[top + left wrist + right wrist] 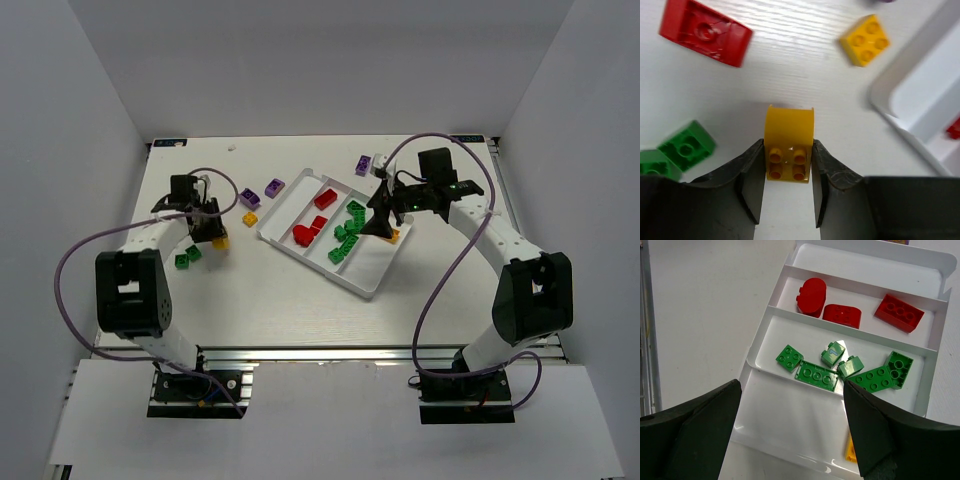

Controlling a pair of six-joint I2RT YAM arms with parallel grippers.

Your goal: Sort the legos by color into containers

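The robot's left gripper has to go to the right in the top view, across the tray, and let go over the tray's near section (372, 261), because a yellow piece is there.
My left gripper (214, 236) (788, 161) is shut on a yellow brick (789, 142) at the table's left, studs facing the camera. Near it lie a red brick (705, 31), a second yellow brick (865, 40) (249, 218) and green bricks (686, 145) (187, 257). The white tray (372, 285) (752, 360) holds red bricks (324, 198) (811, 296) in one compartment and several green bricks (348, 232) (815, 375) in the one beside it. My right gripper (381, 222) (792, 390) is open and empty above the tray's near compartment, where a yellow piece (851, 450) shows by the right finger.
Purple bricks (274, 186) (250, 198) lie on the table left of the tray, and another (363, 165) lies behind it. The tray's corner (890, 107) is to the right of my left gripper. White walls enclose the table on three sides.
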